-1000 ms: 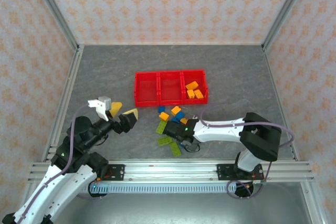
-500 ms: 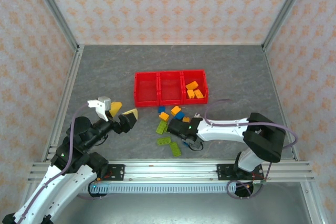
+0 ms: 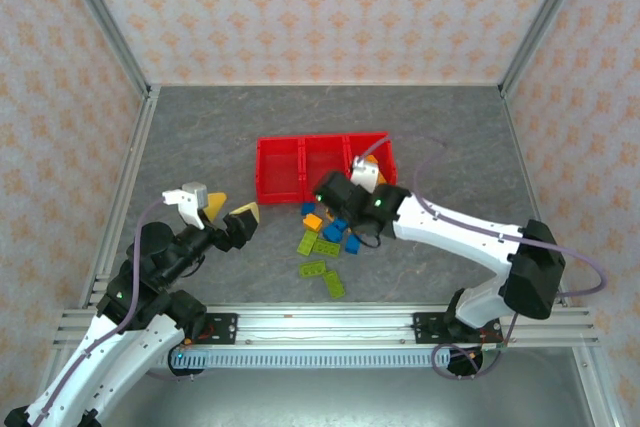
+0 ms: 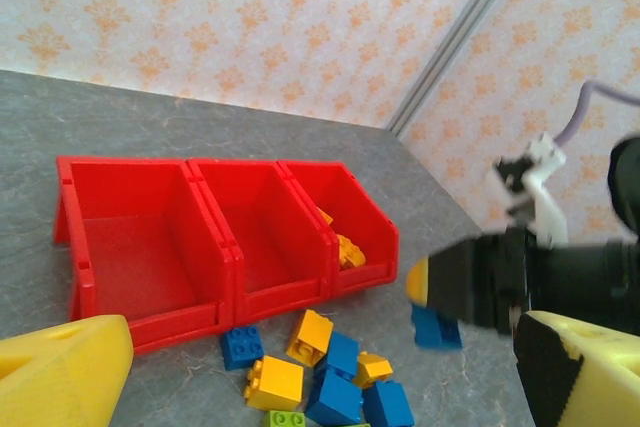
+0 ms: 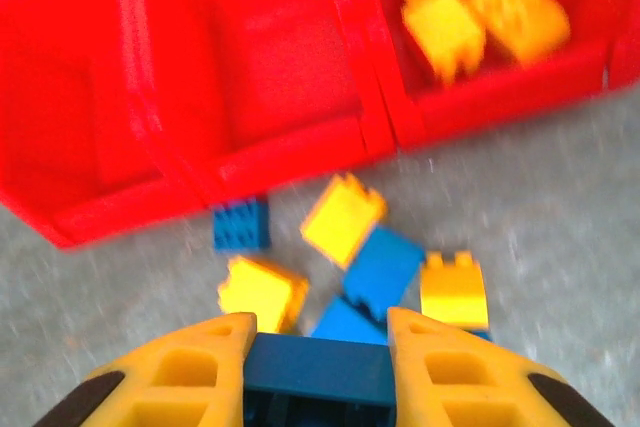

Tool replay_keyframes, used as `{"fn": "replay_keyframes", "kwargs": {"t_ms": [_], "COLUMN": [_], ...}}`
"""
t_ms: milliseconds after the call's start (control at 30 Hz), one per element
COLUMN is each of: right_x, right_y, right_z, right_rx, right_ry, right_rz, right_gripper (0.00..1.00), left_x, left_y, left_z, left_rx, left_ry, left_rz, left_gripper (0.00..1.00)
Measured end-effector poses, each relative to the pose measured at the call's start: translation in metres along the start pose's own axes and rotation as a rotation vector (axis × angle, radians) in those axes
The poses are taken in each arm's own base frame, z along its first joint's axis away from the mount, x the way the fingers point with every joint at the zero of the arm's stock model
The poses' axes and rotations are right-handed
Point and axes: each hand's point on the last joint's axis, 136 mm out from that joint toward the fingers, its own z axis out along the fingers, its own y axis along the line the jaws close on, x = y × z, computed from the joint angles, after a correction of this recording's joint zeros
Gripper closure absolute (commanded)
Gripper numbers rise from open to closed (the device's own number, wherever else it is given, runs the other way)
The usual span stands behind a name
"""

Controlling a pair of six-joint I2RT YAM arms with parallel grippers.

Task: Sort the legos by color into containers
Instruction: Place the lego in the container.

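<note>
I should move my right gripper outward over the middle red container to release the blue lego, because that bare container is farther outward than my gripper.
The three joined red containers stand mid-table; the right one holds a few orange legos, while the left and middle ones look bare. My right gripper hovers just in front of the bins, shut on a blue lego, which also hangs from it in the left wrist view. Below it lies the loose pile of blue, orange and green legos. My left gripper is held open to the left of the pile, with nothing between its fingers.
Green bricks lie nearest the front rail, another beside them. Metal frame posts and patterned walls close in the grey table. Bare tabletop stretches behind the bins and along both sides.
My right gripper has risen from the pile and moved toward the bins, carrying a blue lego. The pile is still partly covered by the right arm. The left arm has barely shifted.
</note>
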Motion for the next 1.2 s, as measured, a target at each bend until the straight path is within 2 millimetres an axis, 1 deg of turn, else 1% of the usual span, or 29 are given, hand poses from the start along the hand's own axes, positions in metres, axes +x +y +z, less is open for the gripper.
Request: {"fn": "replay_keyframes", "kwargs": {"t_ms": [100,167,200,267,367,467,567,633,733,833,900,967,1100,1200], "right_x": [-0.039,-0.059,-0.065,-0.075,-0.085,-0.098,-0.11,-0.113,-0.108,-0.093,-0.082,-0.079,-0.076,-0.073], "right_y": [0.006,0.013,0.016,0.028,0.041,0.046,0.046,0.043,0.039,0.036,0.03,0.035,0.038,0.038], "right_z": [0.014,0.033,0.042,0.069,0.107,0.134,0.153,0.163,0.173,0.181,0.187,0.187,0.186,0.182], "right_rx": [0.01,0.044,0.06,0.097,0.124,0.135,0.134,0.13,0.119,0.102,0.098,0.076,0.049,0.028], "right_ry": [-0.067,-0.108,-0.115,-0.124,-0.122,-0.115,-0.112,-0.101,-0.078,-0.048,-0.026,-0.032,-0.04,-0.031], "right_rz": [-0.071,-0.15,-0.186,-0.276,-0.383,-0.451,-0.483,-0.498,-0.519,-0.536,-0.551,-0.552,-0.547,-0.538], "right_gripper": [0.8,0.8,0.81,0.81,0.8,0.79,0.78,0.77,0.75,0.7,0.66,0.6,0.53,0.48], "left_x": [0.002,0.005,0.007,0.01,0.008,0.006,0.005,0.005,0.005,0.004,0.003,0.003,0.004,0.009], "left_y": [0.001,0.005,0.007,0.01,0.014,0.018,0.022,0.024,0.027,0.028,0.029,0.031,0.031,0.034], "left_z": [0.002,0.007,0.009,0.011,0.012,0.011,0.011,0.011,0.011,0.011,0.011,0.01,0.012,0.017], "left_rx": [-0.008,-0.026,-0.036,-0.054,-0.077,-0.1,-0.121,-0.133,-0.149,-0.157,-0.166,-0.173,-0.177,-0.192], "left_ry": [0.008,0.027,0.036,0.048,0.038,0.027,0.018,0.016,0.013,0.009,0.004,0.001,0.005,0.033], "left_rz": [0.0,0.0,0.0,0.0,-0.003,-0.004,-0.009,-0.011,-0.021,-0.026,-0.03,-0.033,-0.032,-0.035], "left_gripper": [0.01,0.01,0.01,0.01,0.01,0.01,0.01,0.01,0.01,0.01,0.01,0.01,0.01,0.01]}}
